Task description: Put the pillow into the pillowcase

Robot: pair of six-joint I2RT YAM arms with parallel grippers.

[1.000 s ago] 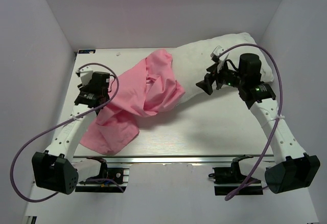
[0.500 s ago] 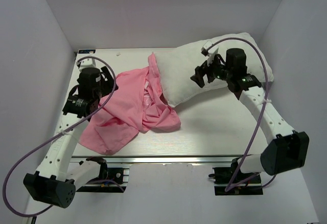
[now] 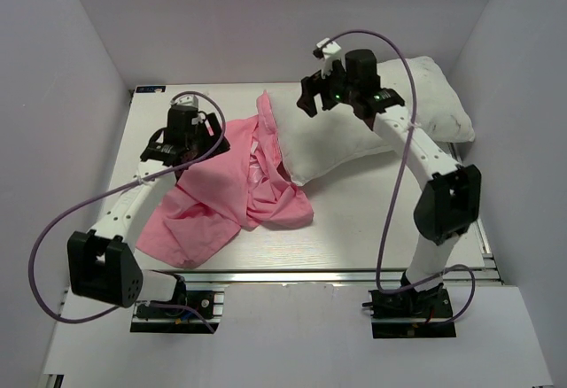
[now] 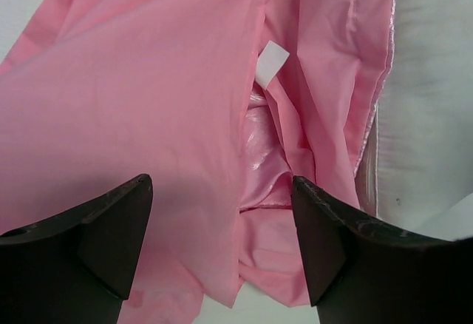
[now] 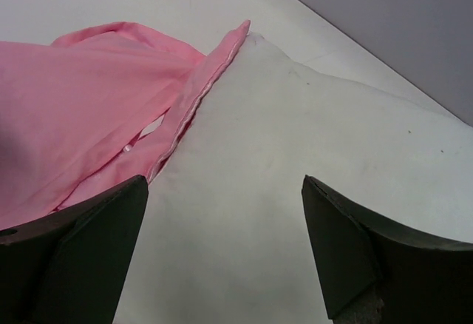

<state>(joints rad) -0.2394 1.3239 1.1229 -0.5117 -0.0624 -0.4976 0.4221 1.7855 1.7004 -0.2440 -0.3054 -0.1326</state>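
The robot will next lower the right gripper's open fingers onto the pillow's top near the pink hem below and close them, because this end of the pillow only meets the pillowcase point(image 3: 221, 193).
The white pillow point(image 3: 390, 122) lies slanted at the back right of the table. Its left end butts against the pink pillowcase point(image 3: 221, 193), which lies crumpled at centre left. A pink hem point(image 5: 199, 91) runs up along the pillow's point(image 5: 295, 176) left edge. My left gripper point(image 3: 211, 140) hovers open over the pillowcase point(image 4: 148, 102), nothing between its fingers point(image 4: 111, 239). A white label point(image 4: 272, 63) shows in a fold, with the pillow point(image 4: 432, 102) at the right. My right gripper point(image 3: 310, 103) hangs open above the pillow's left end, holding nothing. I see it as open jaws point(image 5: 225, 224) in the right wrist view.
White enclosure walls point(image 3: 80, 60) close in the left, back and right sides. The white table point(image 3: 372, 220) ends in a metal rail point(image 3: 292, 275) at the front. Purple cables point(image 3: 53, 237) loop off both arms.
My left gripper opened and let go of the pillowcase, then moved back and right over it. My right arm swung back and left, over the pillow's left end. The pillowcase settled.
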